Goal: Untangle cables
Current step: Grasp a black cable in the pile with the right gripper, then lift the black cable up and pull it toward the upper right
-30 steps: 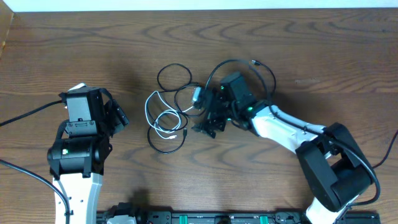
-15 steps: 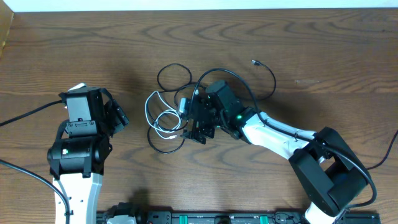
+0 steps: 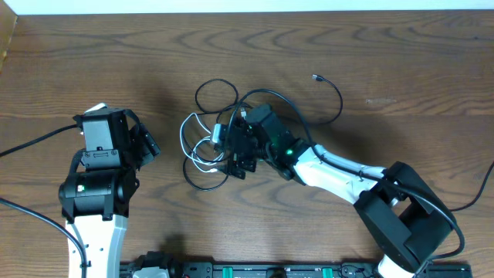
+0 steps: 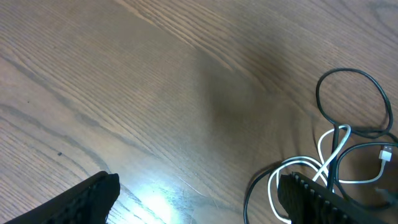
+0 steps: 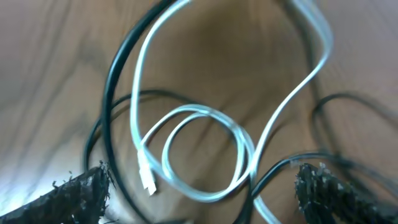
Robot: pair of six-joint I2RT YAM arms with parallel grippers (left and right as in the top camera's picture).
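My right gripper moves down and slightly outward to the overlapping bundle next, as white and black cables (image 5: 112, 74) cross below my open fingers.
The cables lie tangled mid-table: a white cable (image 3: 184, 135) coiled among thin black cables (image 3: 197, 94), with one black cable arcing right to a small plug (image 3: 316, 77). My right gripper (image 3: 229, 152) hangs open directly over the tangle. In the right wrist view its fingers (image 5: 81, 193) straddle the white cable's coil (image 5: 135, 93) and a black cable (image 5: 112, 74), gripping nothing. My left gripper (image 3: 148, 145) stands open well left of the tangle. Its wrist view shows bare wood between the fingers (image 4: 93, 196), with the white cable (image 4: 329, 146) and a black loop (image 4: 319, 93) at the right.
Thick black arm wires (image 3: 31, 140) trail off the left edge beside the left arm. A black rail (image 3: 255, 270) runs along the table's front edge. The wooden table (image 3: 401, 54) stretches to the back and right.
My right gripper has slid left, from beside the black loops to over the white coil. The left arm has not moved.
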